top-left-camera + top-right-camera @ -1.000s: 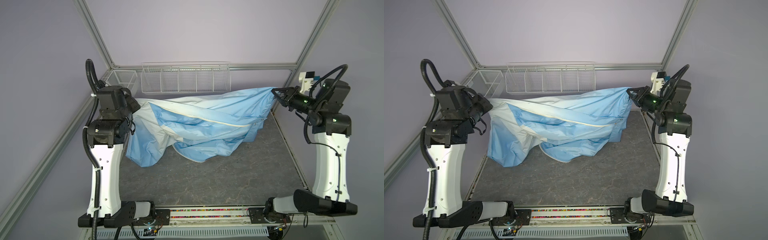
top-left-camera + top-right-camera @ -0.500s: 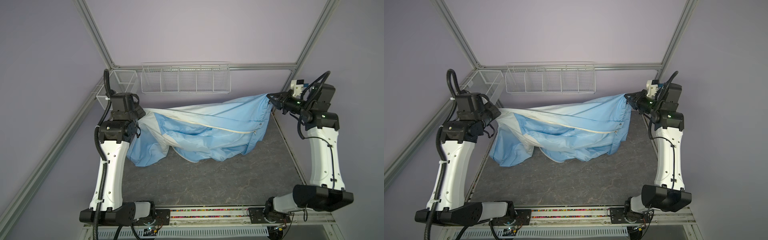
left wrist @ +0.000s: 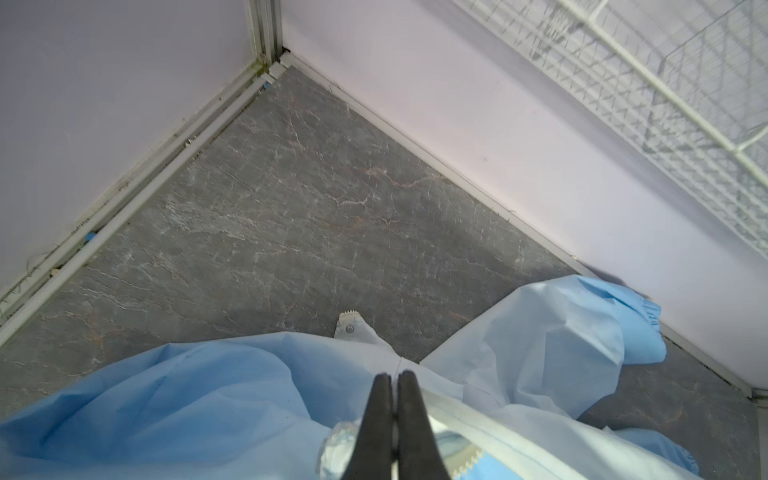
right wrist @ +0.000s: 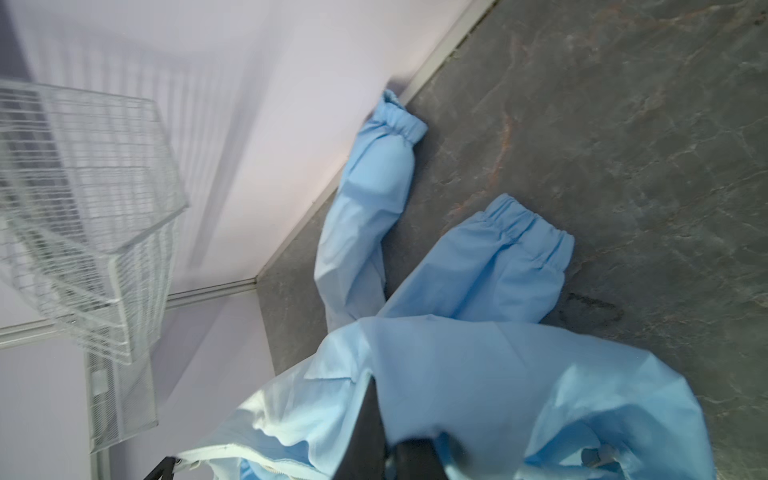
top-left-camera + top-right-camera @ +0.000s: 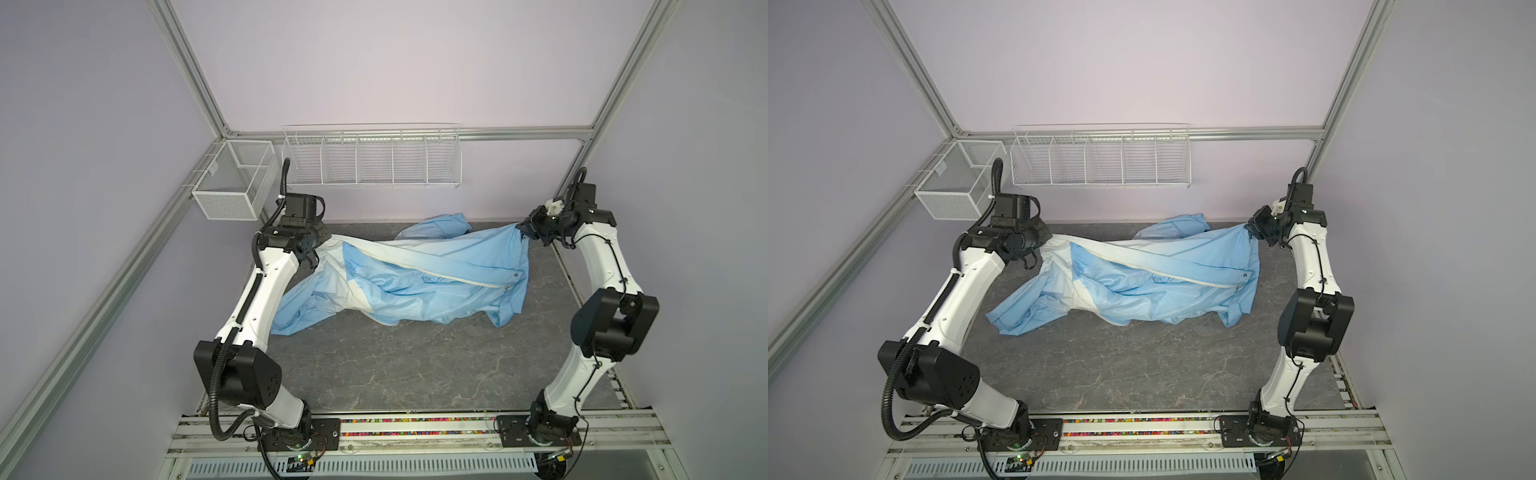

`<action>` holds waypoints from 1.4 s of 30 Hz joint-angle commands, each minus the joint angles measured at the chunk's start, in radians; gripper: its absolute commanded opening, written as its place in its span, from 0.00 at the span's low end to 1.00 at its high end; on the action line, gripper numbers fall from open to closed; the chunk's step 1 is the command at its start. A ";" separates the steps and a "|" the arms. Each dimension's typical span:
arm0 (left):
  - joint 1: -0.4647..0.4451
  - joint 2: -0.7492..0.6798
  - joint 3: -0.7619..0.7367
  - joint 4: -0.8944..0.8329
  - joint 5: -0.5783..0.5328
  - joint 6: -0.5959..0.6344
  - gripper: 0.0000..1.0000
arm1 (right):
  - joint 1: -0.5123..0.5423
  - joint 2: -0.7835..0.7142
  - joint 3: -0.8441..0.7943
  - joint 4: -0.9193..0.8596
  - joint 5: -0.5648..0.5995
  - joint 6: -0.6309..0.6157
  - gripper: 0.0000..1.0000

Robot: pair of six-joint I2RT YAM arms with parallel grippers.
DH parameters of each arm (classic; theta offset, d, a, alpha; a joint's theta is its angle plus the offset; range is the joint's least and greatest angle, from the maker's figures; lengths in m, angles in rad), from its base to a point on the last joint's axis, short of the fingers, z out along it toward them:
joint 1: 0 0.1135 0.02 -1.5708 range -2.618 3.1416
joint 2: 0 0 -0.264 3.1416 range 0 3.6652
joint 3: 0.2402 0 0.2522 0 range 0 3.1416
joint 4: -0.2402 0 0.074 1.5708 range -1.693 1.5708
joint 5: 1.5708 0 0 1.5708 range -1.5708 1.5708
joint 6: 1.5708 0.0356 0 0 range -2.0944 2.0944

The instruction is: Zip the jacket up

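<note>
I will next move my left gripper back and down onto the jacket's pale folds below and let go of the jacket's pale edge, because that edge hangs above the jacket's resting folds.
The light-blue jacket [image 5: 415, 286] [image 5: 1142, 286] hangs stretched between my two grippers over the back of the table, and its lower folds rest on the surface. Its cream-white zipper [image 5: 440, 273] [image 5: 1169, 272] runs slanting across the front, with the panels apart at the left end. My left gripper [image 5: 323, 242] [image 5: 1047, 243] [image 3: 395, 377] is shut on the pale edge of the fabric. My right gripper [image 5: 522, 227] [image 5: 1250, 227] [image 4: 384, 419] is shut on the blue corner, which drapes over its fingers. In the right wrist view two sleeves with gathered cuffs [image 4: 525, 226] lie on the table.
A white wire rack [image 5: 372, 156] [image 5: 1100, 156] hangs on the back wall, and a mesh box [image 5: 232, 185] [image 5: 957, 185] on the left rail. The grey marbled table [image 5: 395, 374] [image 5: 1133, 374] spreads in front of the jacket. The back wall is close behind both grippers.
Both arms have come down and moved back toward the wall with the jacket still held. The fabric now hangs lower, and more of it lies on the table.
</note>
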 commanded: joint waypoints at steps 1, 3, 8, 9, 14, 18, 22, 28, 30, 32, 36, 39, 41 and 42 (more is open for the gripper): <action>-0.009 -0.037 -0.066 0.019 0.059 -0.044 0.00 | -0.008 0.058 0.071 -0.107 0.060 -0.079 0.07; -0.010 -0.077 -0.137 0.020 0.094 -0.061 0.00 | -0.010 0.082 0.068 -0.114 0.064 -0.087 0.07; -0.008 -0.182 -0.245 0.019 0.183 -0.093 0.00 | -0.016 0.089 0.061 -0.126 0.045 -0.083 0.07; -0.008 -0.193 -0.235 -0.007 0.185 -0.092 0.00 | -0.017 0.085 0.069 -0.133 0.040 -0.084 0.07; -0.008 -0.201 -0.110 -0.140 0.188 -0.055 0.00 | -0.046 0.053 0.134 -0.236 0.000 -0.076 0.07; -0.008 -0.202 -0.044 -0.216 0.214 -0.033 0.00 | -0.059 -0.017 0.119 -0.281 -0.033 -0.082 0.07; -0.008 -0.223 -0.034 -0.268 0.251 0.001 0.00 | -0.083 -0.078 0.103 -0.345 -0.043 -0.108 0.07; -0.007 -0.259 -0.086 -0.319 0.300 0.052 0.00 | -0.135 -0.149 0.025 -0.379 -0.056 -0.125 0.07; -0.007 -0.257 -0.131 -0.298 0.354 0.053 0.00 | -0.132 -0.133 0.008 -0.411 -0.050 -0.154 0.07; -0.007 -0.246 -0.175 -0.275 0.387 0.048 0.00 | -0.126 -0.109 -0.027 -0.420 -0.033 -0.177 0.07; -0.007 -0.177 -0.211 -0.226 0.400 0.049 0.00 | -0.110 -0.018 -0.036 -0.428 0.040 -0.216 0.07; -0.007 -0.103 -0.174 -0.190 0.341 0.048 0.00 | -0.095 0.057 -0.003 -0.400 0.089 -0.202 0.07; -0.004 -0.044 -0.137 -0.172 0.279 0.031 0.00 | -0.087 0.108 0.033 -0.373 0.100 -0.178 0.07; 0.003 -0.009 -0.113 -0.162 0.260 0.015 0.00 | -0.080 0.136 0.058 -0.356 0.102 -0.166 0.08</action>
